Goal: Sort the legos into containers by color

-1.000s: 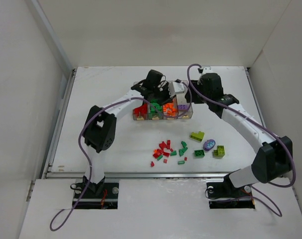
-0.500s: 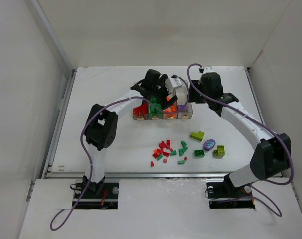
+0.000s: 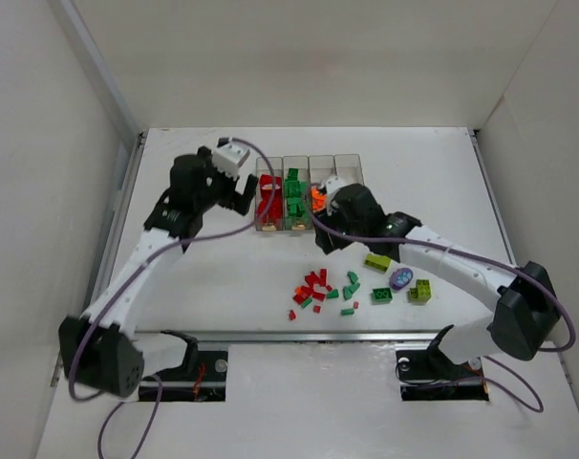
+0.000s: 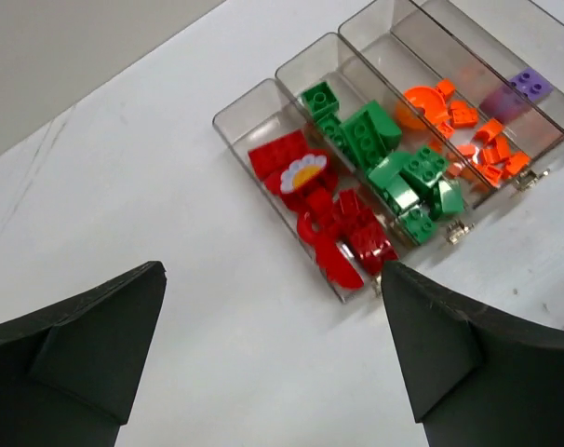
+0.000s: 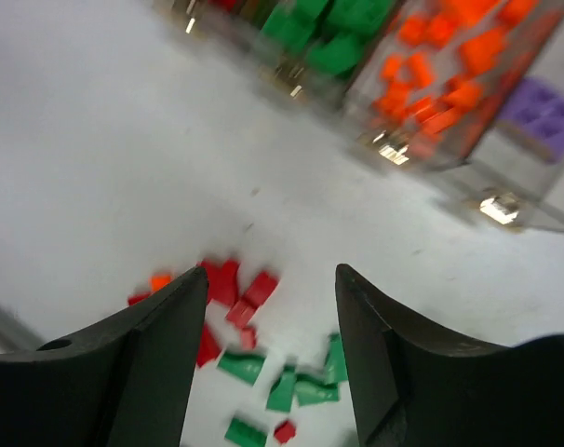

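Next, my right gripper moves down, back and to the left in the top view, to the tabletop around the small orange piece [image 3: 298,290] [image 5: 160,280], since it lies among red legos.
The containers [image 3: 348,163] stand in a row at the table's back: red legos [image 4: 330,220] in the left bin, green [image 4: 386,160] beside it, then orange [image 4: 457,128], and a purple brick [image 4: 529,84] in the right one. Loose red and green legos [image 3: 323,287] lie in front, also seen in the right wrist view [image 5: 263,354]. My left gripper [image 3: 244,194] hangs wide open just left of the red bin, empty [image 4: 273,312]. Above the table between bins and loose pile, my right gripper [image 3: 324,239] is open and empty [image 5: 268,312].
Right of the pile lie a lime piece [image 3: 377,260], a purple oval piece [image 3: 400,278], a green brick [image 3: 381,295] and a lime brick [image 3: 420,290]. White walls close in the table on three sides.
My left gripper has opened and swung from over the bins to their left side. My right arm has come from the right end of the bins to their front, toward the loose pile.
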Controlling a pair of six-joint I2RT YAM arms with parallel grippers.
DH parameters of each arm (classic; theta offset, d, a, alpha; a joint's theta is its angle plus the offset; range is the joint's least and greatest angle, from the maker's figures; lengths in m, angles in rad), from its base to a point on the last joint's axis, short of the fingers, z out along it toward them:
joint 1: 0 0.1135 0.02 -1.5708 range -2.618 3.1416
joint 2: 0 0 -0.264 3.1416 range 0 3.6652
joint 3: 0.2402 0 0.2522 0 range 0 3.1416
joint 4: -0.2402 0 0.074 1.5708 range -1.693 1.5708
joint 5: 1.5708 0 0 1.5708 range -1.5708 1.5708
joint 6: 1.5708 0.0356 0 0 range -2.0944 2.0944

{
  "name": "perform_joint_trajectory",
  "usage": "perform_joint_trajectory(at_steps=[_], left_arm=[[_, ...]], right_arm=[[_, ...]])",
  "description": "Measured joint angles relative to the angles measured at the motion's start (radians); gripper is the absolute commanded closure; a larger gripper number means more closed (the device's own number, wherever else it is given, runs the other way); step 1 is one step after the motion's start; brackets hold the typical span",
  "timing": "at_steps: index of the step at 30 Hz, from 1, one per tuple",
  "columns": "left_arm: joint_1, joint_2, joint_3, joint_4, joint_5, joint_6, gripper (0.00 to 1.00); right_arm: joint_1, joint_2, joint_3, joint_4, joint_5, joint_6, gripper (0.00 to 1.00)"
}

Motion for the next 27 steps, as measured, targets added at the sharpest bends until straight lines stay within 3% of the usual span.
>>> perform_joint_trajectory(at_steps=[2, 5, 10, 18, 27], left_arm=[[0.005, -0.179, -0.162, 0.034, -0.023, -0.059, 0.00], [-0.054, -0.376, -0.365, 0.102, -0.010, -0.163, 0.00], [-0.085, -0.520, -0.587, 0.184, 0.005, -0.356, 0.00], [-0.095, -0.559, -0.709, 0.237, -0.105, -0.490, 0.00], [-0.095, -0.620, -0.759, 0.266, -0.158, -0.528, 0.00]], right_arm=[[0.064, 0.013, -0.045, -0.008, -0.029, -0.004, 0.40], [0.149, 0.066, -0.068, -0.010, -0.056, 0.003, 0.53], [0.243, 0.159, -0.068, 0.016, -0.118, 0.031, 0.56], [0.272, 0.275, -0.031, 0.053, -0.123, 0.073, 0.51], [0.302, 0.371, -0.007, 0.044, -0.076, 0.082, 0.48]])
